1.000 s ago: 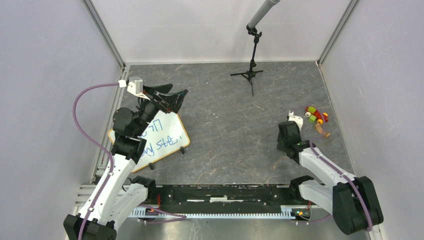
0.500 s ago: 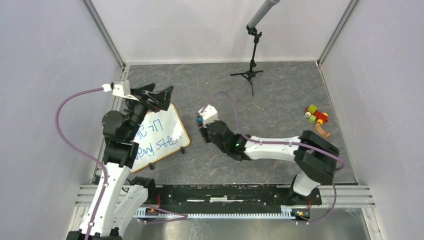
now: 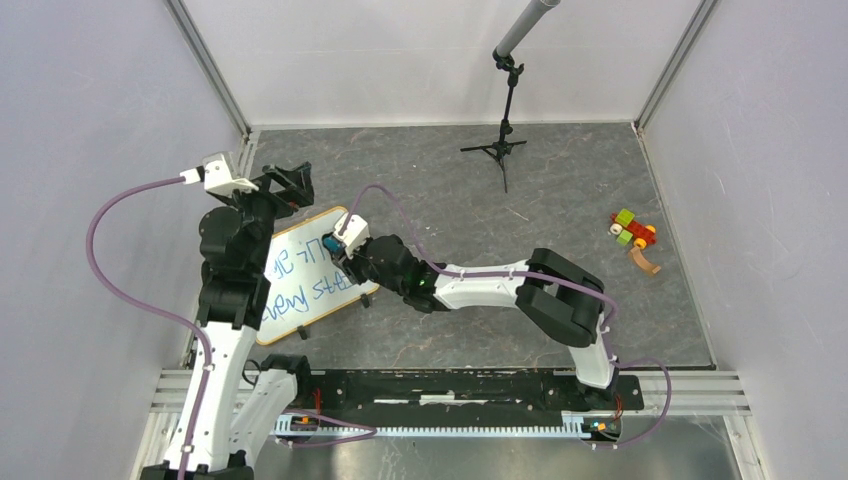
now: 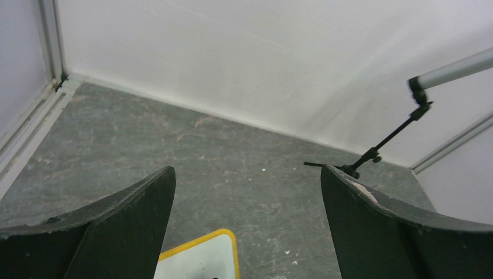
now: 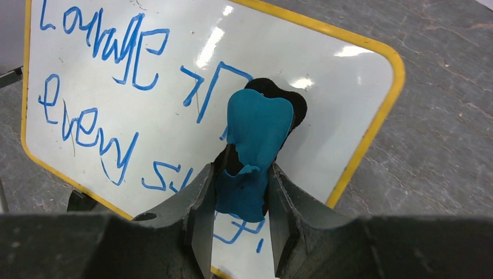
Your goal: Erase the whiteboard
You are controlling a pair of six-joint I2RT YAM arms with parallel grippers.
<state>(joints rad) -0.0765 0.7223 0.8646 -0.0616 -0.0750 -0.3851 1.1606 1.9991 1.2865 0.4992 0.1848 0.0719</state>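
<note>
My left gripper moves back and down past the whiteboard next, onto the black tab nearest my right gripper, since the tab sticks out beyond the yellow frame.
The whiteboard, white with a yellow frame and blue handwriting, lies on the grey floor at the left. It fills the right wrist view, and its corner shows in the left wrist view. My right gripper is shut on a blue eraser with black felt, whose tip is held above the board's right part, over the writing. My left gripper is open and empty, raised above the board's far corner.
A black tripod stand with a grey tube stands at the back centre. Coloured toy blocks and a tan piece lie at the right. White walls enclose the floor, and a metal rail runs along the near edge.
My right arm has swung from the right side across to the whiteboard with the eraser in its jaws. My left gripper has drawn left from by the board's far right corner.
</note>
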